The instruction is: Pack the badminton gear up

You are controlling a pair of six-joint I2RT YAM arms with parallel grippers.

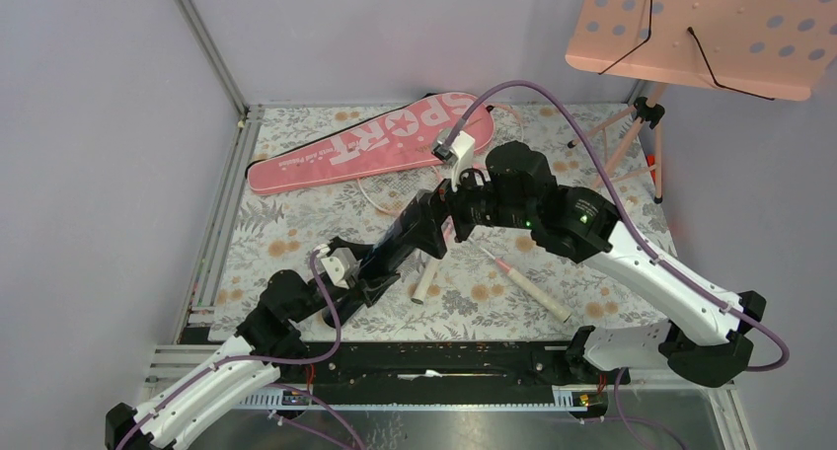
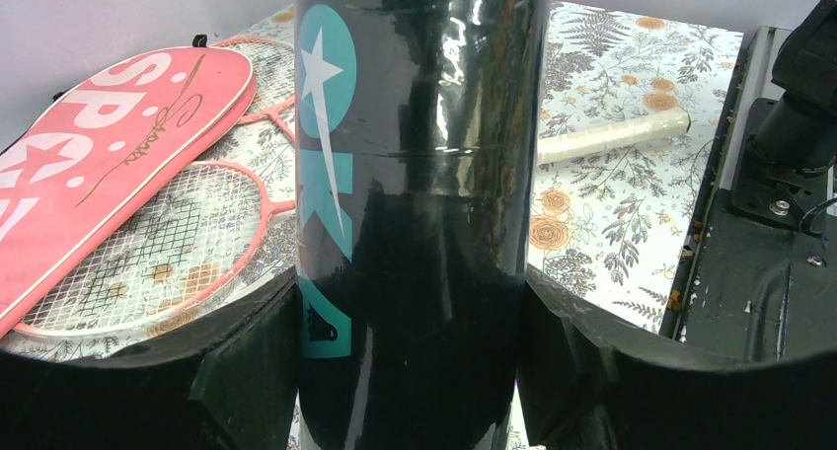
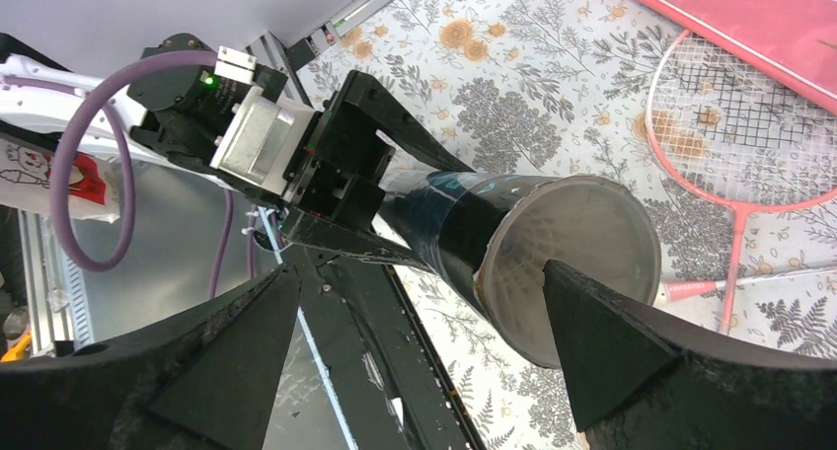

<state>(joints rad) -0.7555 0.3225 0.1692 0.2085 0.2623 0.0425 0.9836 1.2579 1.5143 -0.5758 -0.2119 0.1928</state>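
Observation:
My left gripper swings to bare cloth by the side bar (image 1: pixel 259 243) next, lowers the tube (image 1: pixel 405 238) and releases it, since the cloth lies below and left in the top view.
My left gripper (image 1: pixel 370 272) (image 2: pixel 410 312) is shut on the black tube (image 1: pixel 405 238) (image 2: pixel 424 124) and holds it tilted above the table. The tube's open end (image 3: pixel 572 262) faces my right gripper (image 1: pixel 456 208) (image 3: pixel 419 341), which is open and empty, with one finger (image 3: pixel 612 341) in front of the tube's mouth. The pink "SPORT" bag (image 1: pixel 375 139) (image 2: pixel 109 144) (image 3: pixel 750 6) lies at the back left. Two pink-framed rackets (image 2: pixel 158 243) (image 3: pixel 750 144) lie beside it, their pale handles (image 1: pixel 424 280) (image 1: pixel 538 290) toward the front. No shuttlecock shows.
The pink perforated music stand (image 1: pixel 701 31) stands at the back right on tripod legs (image 1: pixel 632 124). Grey walls close the back and sides. A black rail (image 1: pixel 434 356) runs along the near table edge. The floral cloth (image 1: pixel 296 223) covers the table.

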